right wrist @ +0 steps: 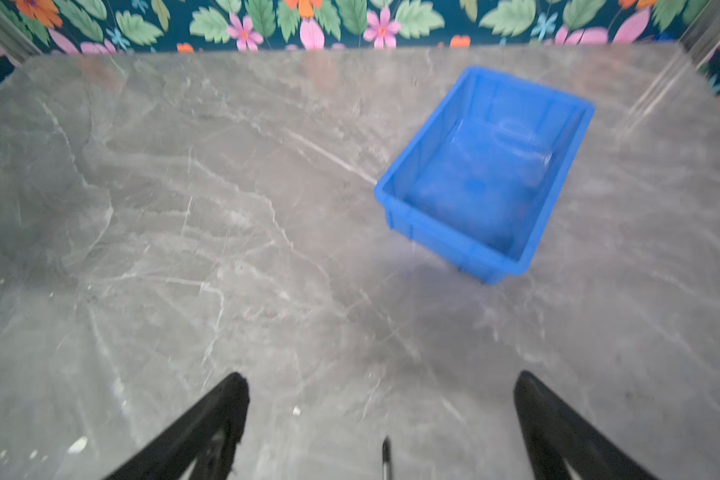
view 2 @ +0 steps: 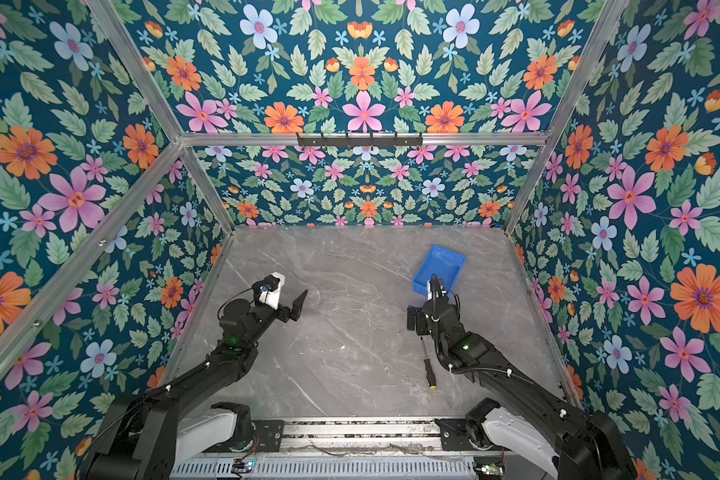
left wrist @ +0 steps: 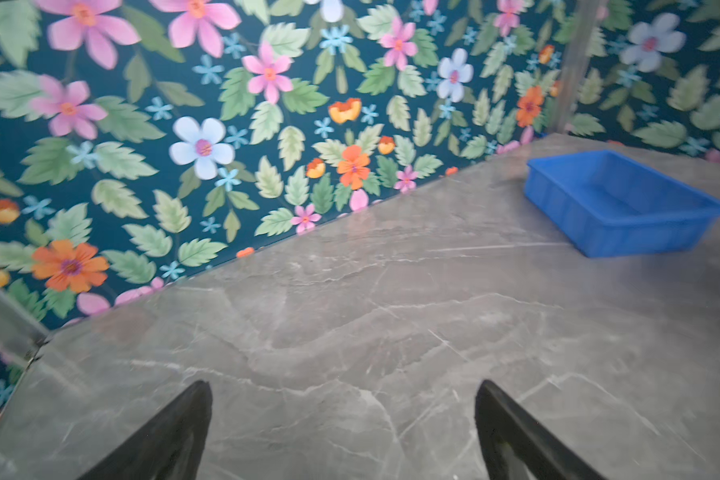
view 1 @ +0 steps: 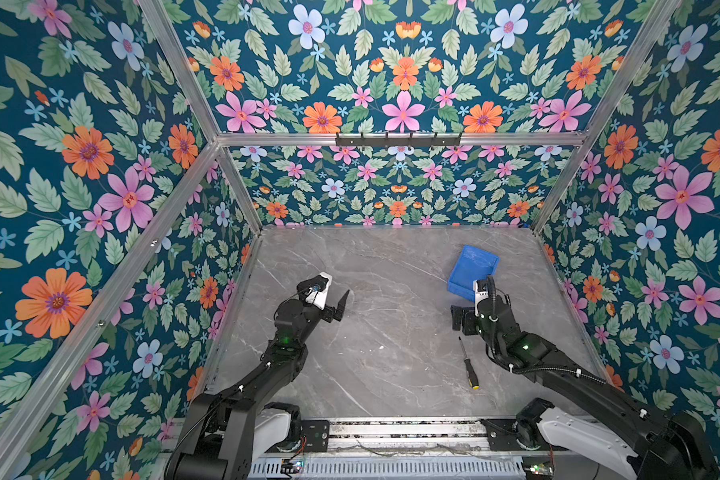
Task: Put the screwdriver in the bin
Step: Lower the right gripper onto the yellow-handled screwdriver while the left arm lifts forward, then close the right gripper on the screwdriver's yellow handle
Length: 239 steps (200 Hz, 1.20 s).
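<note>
My right gripper moves back over the screwdriver's rod next, tilts downward and lowers onto the screwdriver's dark handle [view 1: 471, 373]. The handle lies below and back from the gripper.
The screwdriver [view 1: 468, 363] [view 2: 427, 363] lies flat on the grey marble table at the front right, yellow end cap toward the front edge. In the right wrist view only its dark shaft tip [right wrist: 386, 453] shows. The empty blue bin [view 1: 470, 266] [view 2: 437, 266] [right wrist: 483, 178] [left wrist: 616, 203] stands further back on the right. My right gripper [view 1: 464, 320] [view 2: 415, 320] [right wrist: 381, 377] hangs open between bin and screwdriver, just beyond the tip, holding nothing. My left gripper [view 1: 341, 303] [view 2: 298, 305] [left wrist: 344, 386] is open over bare table on the left.
Flowered walls with aluminium posts [view 1: 242, 187] close in the table on three sides. A black hook rail [view 1: 398, 139] sits high on the back wall. Small white crumbs [view 1: 381, 347] lie mid-table. A metal rail [view 1: 404, 428] carrying the arm bases runs along the front edge.
</note>
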{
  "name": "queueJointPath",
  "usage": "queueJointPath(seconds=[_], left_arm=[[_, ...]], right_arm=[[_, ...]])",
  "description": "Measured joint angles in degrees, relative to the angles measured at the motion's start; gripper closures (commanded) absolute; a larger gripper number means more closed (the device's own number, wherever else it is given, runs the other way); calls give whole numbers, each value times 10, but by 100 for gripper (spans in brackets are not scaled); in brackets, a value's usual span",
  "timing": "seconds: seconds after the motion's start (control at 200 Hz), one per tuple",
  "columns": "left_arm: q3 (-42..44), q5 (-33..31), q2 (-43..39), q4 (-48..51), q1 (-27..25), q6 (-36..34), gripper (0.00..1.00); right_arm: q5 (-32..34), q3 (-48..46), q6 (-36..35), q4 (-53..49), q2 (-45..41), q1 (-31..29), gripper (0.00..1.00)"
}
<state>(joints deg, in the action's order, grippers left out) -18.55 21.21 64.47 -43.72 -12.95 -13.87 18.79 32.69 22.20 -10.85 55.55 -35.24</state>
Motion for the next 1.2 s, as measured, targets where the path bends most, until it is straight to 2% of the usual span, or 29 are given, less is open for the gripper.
queueJointPath(seconds=[0.165, 0.31, 0.49, 0.685, 0.78, 0.935, 1.195], left_arm=[[-7, 134, 7, 50, -21, -85, 0], [-28, 235, 15, 102, -30, -149, 0], [-54, 296, 17, 171, -60, -196, 0], [-62, 319, 28, 218, -98, -224, 0], [-63, 323, 38, 229, -112, -228, 0], [-64, 323, 49, 244, -124, -238, 0], [-64, 322, 53, 248, -126, -246, 0]], right_arm=[[-29, 2, 111, -118, 7, -24, 1], [-66, -6, 177, -183, 19, -26, 1], [-96, -26, 210, -226, 36, -26, 1], [-103, -11, 209, -248, 83, -27, 1], [-109, -8, 203, -253, 110, -27, 12], [-118, -5, 197, -253, 147, -27, 35], [-126, -5, 198, -246, 164, -27, 64]])
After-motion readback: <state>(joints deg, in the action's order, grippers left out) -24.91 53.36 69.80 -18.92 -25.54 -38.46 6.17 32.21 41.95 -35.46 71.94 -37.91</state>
